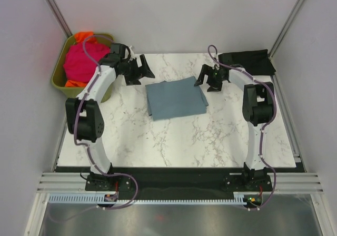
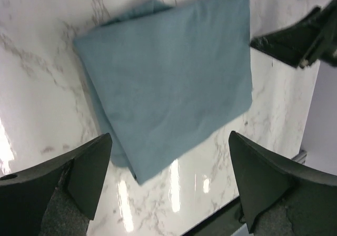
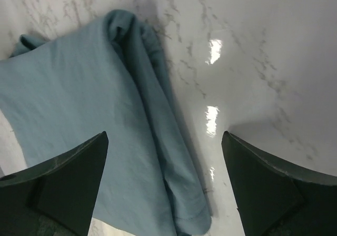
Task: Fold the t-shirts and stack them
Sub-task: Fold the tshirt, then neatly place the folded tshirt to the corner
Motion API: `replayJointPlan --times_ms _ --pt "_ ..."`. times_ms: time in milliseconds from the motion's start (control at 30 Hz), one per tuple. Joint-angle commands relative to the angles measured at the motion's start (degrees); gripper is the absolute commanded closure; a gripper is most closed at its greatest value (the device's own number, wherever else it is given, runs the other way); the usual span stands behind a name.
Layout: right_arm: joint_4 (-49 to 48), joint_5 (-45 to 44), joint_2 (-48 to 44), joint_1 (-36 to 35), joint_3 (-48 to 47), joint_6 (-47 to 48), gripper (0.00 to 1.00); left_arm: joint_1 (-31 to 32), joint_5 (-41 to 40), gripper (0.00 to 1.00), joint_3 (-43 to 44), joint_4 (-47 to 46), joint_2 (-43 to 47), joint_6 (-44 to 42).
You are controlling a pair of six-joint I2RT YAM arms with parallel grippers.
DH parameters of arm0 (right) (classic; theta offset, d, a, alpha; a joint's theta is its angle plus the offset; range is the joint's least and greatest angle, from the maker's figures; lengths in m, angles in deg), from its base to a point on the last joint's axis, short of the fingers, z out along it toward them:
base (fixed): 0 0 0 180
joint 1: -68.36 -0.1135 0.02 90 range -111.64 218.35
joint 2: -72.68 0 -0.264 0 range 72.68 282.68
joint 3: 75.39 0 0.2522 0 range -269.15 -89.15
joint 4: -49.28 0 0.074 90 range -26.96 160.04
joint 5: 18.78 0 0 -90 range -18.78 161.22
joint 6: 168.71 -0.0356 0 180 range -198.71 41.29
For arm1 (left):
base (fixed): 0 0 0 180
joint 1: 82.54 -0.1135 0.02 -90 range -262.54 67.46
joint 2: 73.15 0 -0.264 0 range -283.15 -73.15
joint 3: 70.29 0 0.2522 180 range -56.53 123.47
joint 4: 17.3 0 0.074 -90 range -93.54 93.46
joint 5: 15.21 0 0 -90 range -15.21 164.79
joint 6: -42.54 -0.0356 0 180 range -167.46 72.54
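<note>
The right gripper lowers to the left in the top view onto the shirt's bunched folded edge next, as the shirt's fold runs between the open fingers.
A slate blue-grey t-shirt lies folded into a rectangle on the marble table. My left gripper is open and empty, just above the shirt's far left corner. In the left wrist view the shirt lies flat ahead of the open gripper. My right gripper is open and empty at the shirt's far right corner. In the right wrist view the open gripper hovers over the shirt's bunched folded edge. A black t-shirt lies folded at the back right. A magenta-pink t-shirt and an orange one sit crumpled in the bin.
The olive-green bin stands on the table's back left corner, beside my left arm. Grey walls close in on the back and both sides. The right gripper's black fingers show at the top right of the left wrist view.
</note>
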Motion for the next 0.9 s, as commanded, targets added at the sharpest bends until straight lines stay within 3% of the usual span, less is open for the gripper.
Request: replayJointPlan --times_ms 0,233,333,367,467,533,567,667,767,867 --pt "-4.9 4.7 2.2 -1.5 2.1 1.9 0.02 0.1 0.3 0.00 -13.5 -3.4 12.8 -4.0" --pt "-5.5 6.0 8.5 -6.5 -0.4 -0.1 0.08 0.1 -0.9 0.00 -34.3 -5.4 34.4 -5.2" --pt "-8.3 6.3 9.8 -8.0 1.1 -2.1 0.25 0.0 -1.8 0.00 -40.2 -4.9 42.2 -5.8" --pt "-10.5 7.5 10.3 -7.9 1.9 -3.5 0.38 0.0 -1.8 0.00 -41.4 -4.7 43.9 -6.0" --pt "-13.1 10.0 12.9 -7.9 0.7 -5.0 0.62 0.0 -1.1 0.00 -45.8 -4.0 49.5 -6.6" --pt "-14.9 13.6 14.3 -7.9 0.5 -6.5 0.72 0.0 -1.2 0.00 -48.8 -3.3 53.2 -7.3" --pt "-17.6 14.7 14.3 -7.8 1.2 -6.9 0.83 0.0 -1.6 0.00 -49.9 -2.6 54.3 -7.5" --pt "-22.4 19.1 13.3 -6.7 3.1 -9.2 1.00 0.0 -1.4 0.00 -53.1 -1.1 58.7 -6.7" --pt "-23.3 21.0 9.4 -4.5 4.8 -9.3 1.00 0.0 -0.1 0.00 -54.6 -1.1 62.8 -4.4" --pt "-14.0 17.8 4.8 -1.4 2.2 -2.5 1.00 0.0 -0.6 0.00 -56.2 -1.7 65.5 -3.0"
